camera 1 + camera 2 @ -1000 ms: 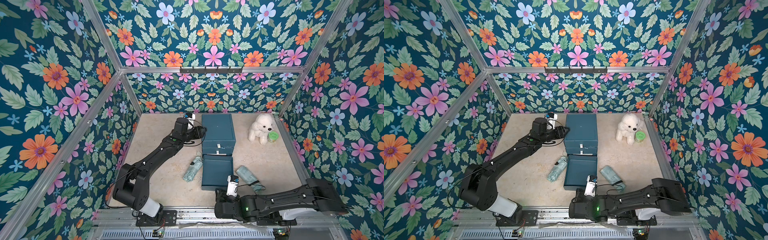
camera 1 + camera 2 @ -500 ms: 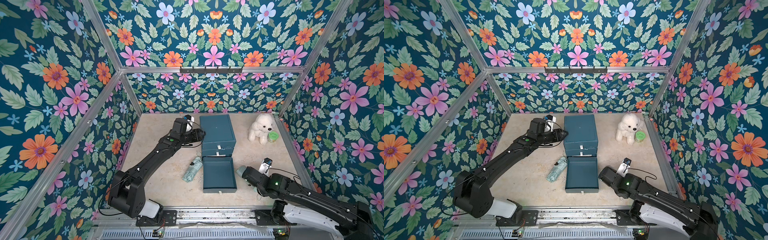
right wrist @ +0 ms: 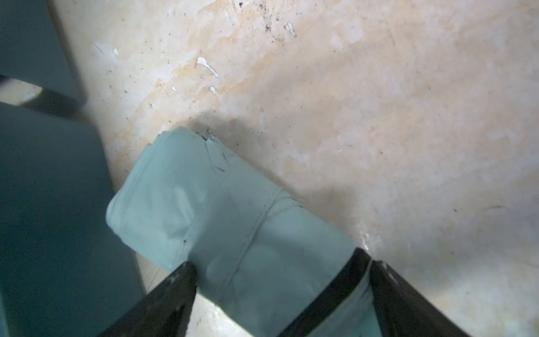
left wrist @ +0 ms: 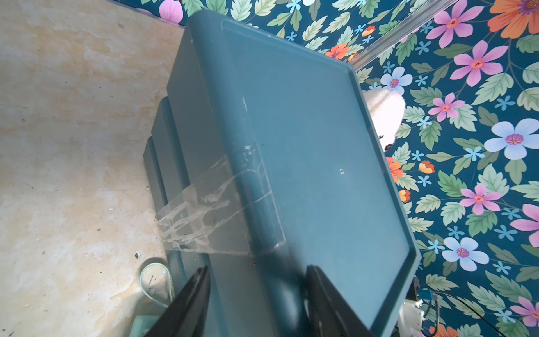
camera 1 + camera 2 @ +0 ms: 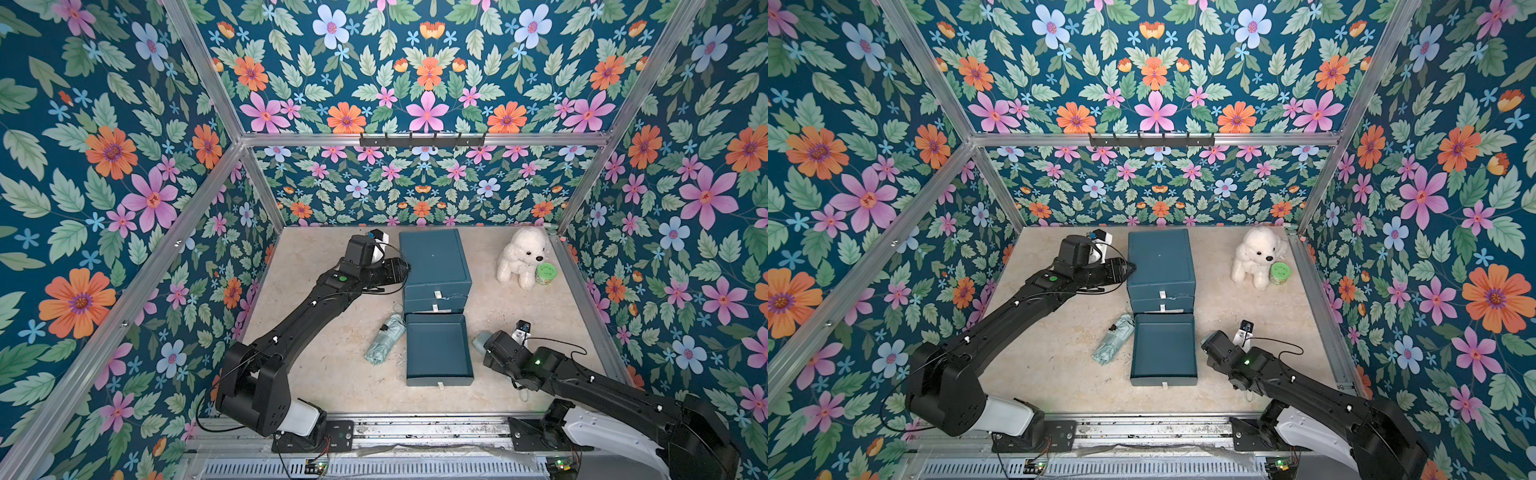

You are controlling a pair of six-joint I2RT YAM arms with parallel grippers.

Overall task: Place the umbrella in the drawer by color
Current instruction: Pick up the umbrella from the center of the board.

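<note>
My right gripper keeps low at the floor next and closes across the pale teal umbrella [image 3: 303, 280] beside its black strap. Its fingers straddle the umbrella's folded body.
A teal drawer cabinet [image 5: 434, 257] stands at the back middle of the floor. Its bottom drawer [image 5: 438, 351] is pulled out and holds nothing. One folded pale teal umbrella [image 5: 384, 345] lies on the floor just left of the drawer. A second pale teal umbrella [image 3: 180, 198] lies right of the drawer. My right gripper [image 3: 280, 262] is open, and its fingers straddle this umbrella down at the floor. In a top view only the umbrella's tip [image 5: 478, 341] shows past that gripper [image 5: 484, 347]. My left gripper [image 4: 257, 267] is open, its jaws astride the cabinet's upper left edge [image 5: 405, 270].
A white plush dog [image 5: 521, 257] and a small green tub [image 5: 545, 274] sit at the back right. Clear tape [image 4: 215, 210] hangs on the cabinet's side. Flowered walls close in on three sides, and a metal rail [image 5: 415, 424] runs along the front.
My right arm swung from the drawer's front edge over to the umbrella on the right and lowered onto it with its jaws wider. The left arm barely moved.
</note>
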